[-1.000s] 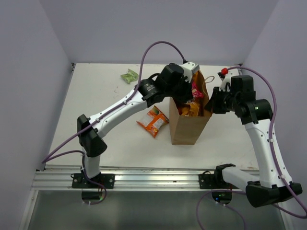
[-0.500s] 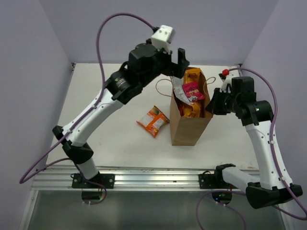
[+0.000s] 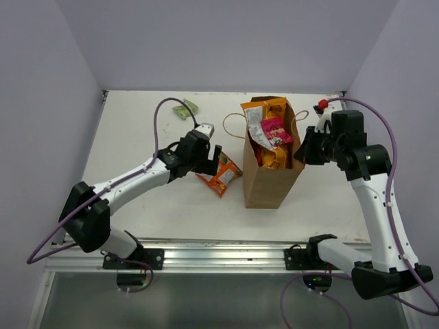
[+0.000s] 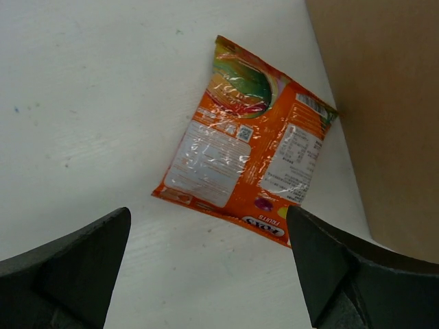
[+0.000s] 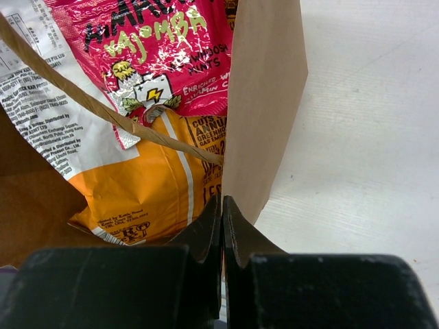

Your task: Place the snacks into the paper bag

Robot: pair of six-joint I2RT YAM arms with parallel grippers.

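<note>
My left gripper shifts down and toward the paper bag next, onto the orange packet's middle (image 3: 221,175) (image 4: 243,142), since that lies below the gripper and to its right in the top view.
The paper bag (image 3: 269,179) stands upright right of centre, stuffed with snacks: a magenta-red packet (image 3: 276,129), a big orange bag (image 3: 273,156) and a white-backed one (image 3: 254,122). My right gripper (image 3: 302,147) is shut on the bag's right rim; in the right wrist view its tips (image 5: 221,205) pinch the brown wall (image 5: 264,103) beside the orange bag (image 5: 144,192) and the magenta packet (image 5: 164,55). A small orange packet (image 3: 219,175) lies flat just left of the bag. My left gripper (image 3: 211,157) hovers over it, open and empty (image 4: 206,274), with the packet (image 4: 247,157) ahead of the fingers.
A small green packet (image 3: 186,107) lies at the back left of the white table (image 3: 137,137). The bag's loop handles (image 3: 233,125) stick out at its left and right. The bag's side (image 4: 384,103) stands close to the right of my left fingers.
My left arm left the bag's mouth, swung up, then came down left over the small orange packet. Its gripper opened and a magenta packet stayed in the bag. The right arm held still.
</note>
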